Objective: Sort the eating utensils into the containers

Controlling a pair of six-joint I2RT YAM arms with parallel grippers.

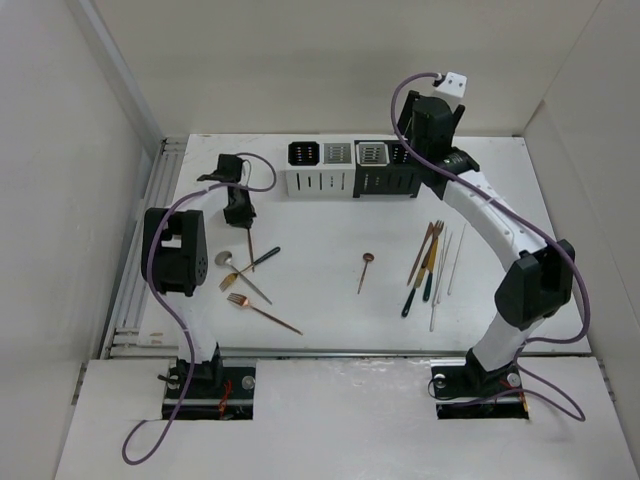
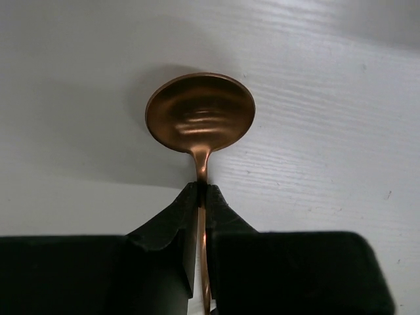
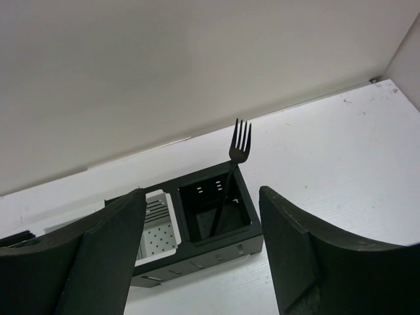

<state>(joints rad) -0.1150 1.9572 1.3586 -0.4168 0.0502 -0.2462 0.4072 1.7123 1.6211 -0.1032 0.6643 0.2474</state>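
Note:
I will next lift my left gripper over the empty black-lined end container, which is outward and to the gripper's right in the top view. Then I will tip the spoon's handle into the container and release it.
My left gripper [image 2: 202,190] is shut on the thin neck of a copper spoon [image 2: 200,113], whose round bowl hangs just above the white table. In the top view this gripper [image 1: 238,208] is at the back left, with the spoon handle [image 1: 250,245] trailing toward me. My right gripper [image 3: 202,200] is open and empty above the right end of the row of containers [image 1: 350,182]. A dark fork [image 3: 239,141] stands tines up in the black end container [image 3: 246,226], next to a white perforated one [image 3: 154,239].
Loose utensils lie in three places: a silver spoon [image 1: 224,258], a gold fork [image 1: 232,281] and a copper fork [image 1: 265,313] at the left, a copper spoon [image 1: 366,268] in the middle, and several more utensils [image 1: 430,262] at the right. White walls close in the table.

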